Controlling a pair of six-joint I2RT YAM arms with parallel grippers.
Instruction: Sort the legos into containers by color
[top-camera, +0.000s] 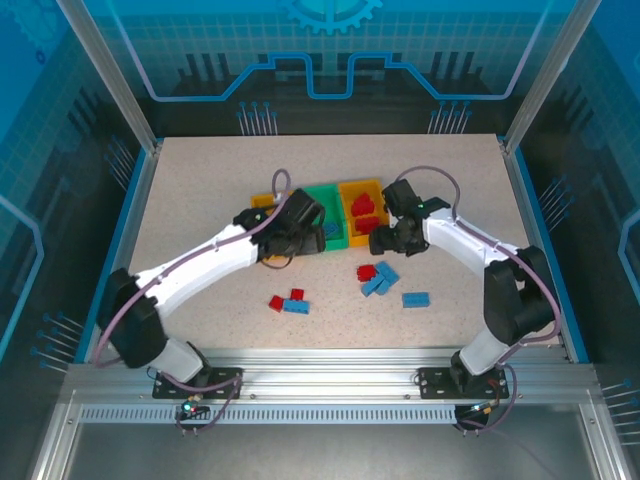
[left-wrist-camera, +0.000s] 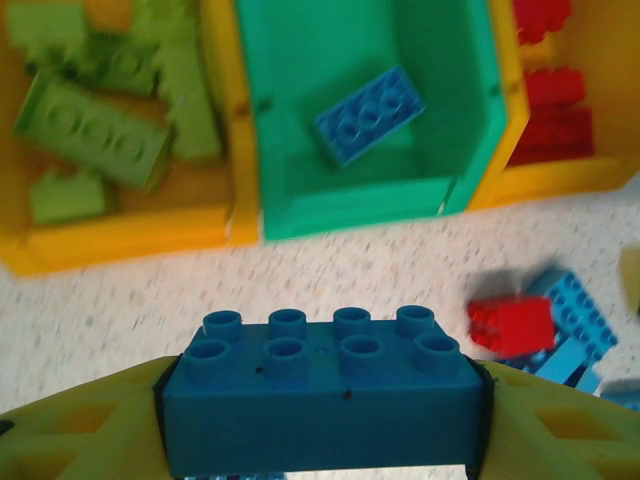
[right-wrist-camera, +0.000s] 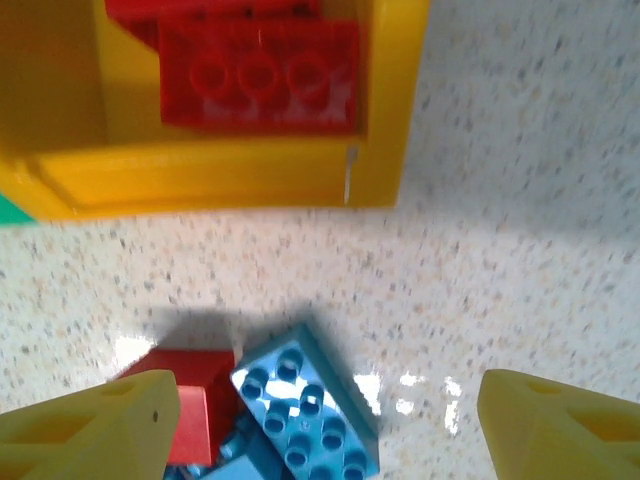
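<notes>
The green middle bin already holds a blue lego, so my left gripper will next carry the dark blue lego outward over it and release.
My left gripper (left-wrist-camera: 322, 425) is shut on a dark blue lego (left-wrist-camera: 320, 395), held by its short ends just in front of the containers. The green middle bin (left-wrist-camera: 350, 205) holds one blue lego (left-wrist-camera: 370, 115). Lime green legos (left-wrist-camera: 95, 130) fill the left yellow bin (left-wrist-camera: 120, 235), and red legos (left-wrist-camera: 555, 125) lie in the right yellow bin (left-wrist-camera: 560, 175). My right gripper (right-wrist-camera: 327, 415) stands open over the table, in front of the right yellow bin (right-wrist-camera: 200, 180). Below it lie a light blue lego (right-wrist-camera: 305, 410) and a red lego (right-wrist-camera: 190, 390).
Loose legos lie on the table nearer the arms: a red and blue trio (top-camera: 288, 302), a red and blue cluster (top-camera: 375, 277) and a single blue one (top-camera: 415, 299). The left gripper (top-camera: 300, 225) and right gripper (top-camera: 385, 240) are both at the front of the row of bins (top-camera: 322, 192).
</notes>
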